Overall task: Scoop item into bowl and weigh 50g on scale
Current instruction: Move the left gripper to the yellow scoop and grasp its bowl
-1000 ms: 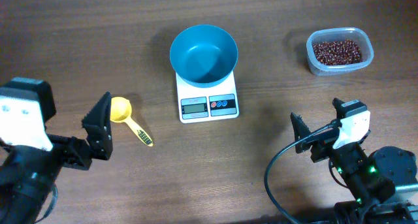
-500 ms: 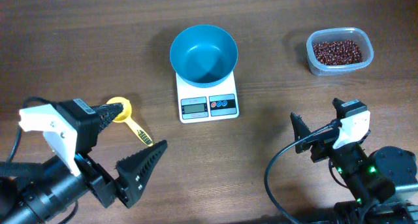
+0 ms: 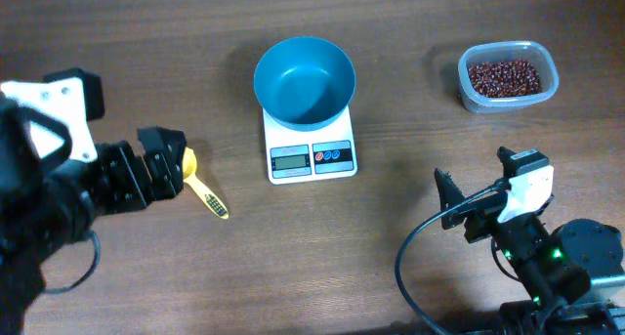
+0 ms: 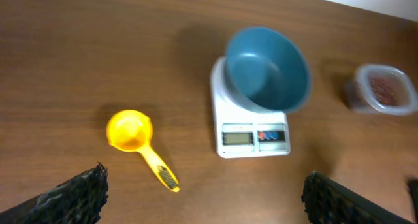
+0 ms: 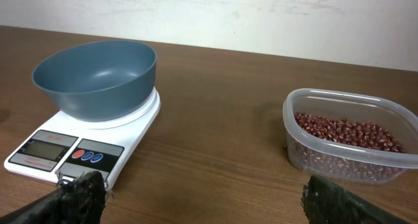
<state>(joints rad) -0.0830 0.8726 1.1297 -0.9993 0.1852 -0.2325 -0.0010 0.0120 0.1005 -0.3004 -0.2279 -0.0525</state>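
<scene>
The open hollow of the scoop points up, so my left gripper will next go down and turn to straddle the yellow scoop's side (image 4: 111, 133) away from the scale.
The teal bowl (image 3: 305, 79) stands empty on the white scale (image 3: 311, 157) at mid table; both show in the left wrist view (image 4: 268, 67) (image 4: 251, 136) and the right wrist view (image 5: 98, 74) (image 5: 72, 152). The red-brown beans (image 3: 503, 77) lie in a clear tub (image 3: 508, 103) at the far right, also in the right wrist view (image 5: 346, 132). My left gripper (image 3: 161, 169) is open and empty, raised over the bowl end of the yellow scoop (image 3: 207, 195) (image 4: 130, 130). My right gripper (image 3: 477, 187) is open and empty, on the near side of the tub.
Bare wooden table (image 3: 391, 247) lies between the scale and the tub and along the front. A pale wall (image 5: 261, 15) stands beyond the table's far edge.
My left arm has come down; its open gripper now hangs over the scoop's bowl end. The right arm, bowl, scale and tub have not moved.
</scene>
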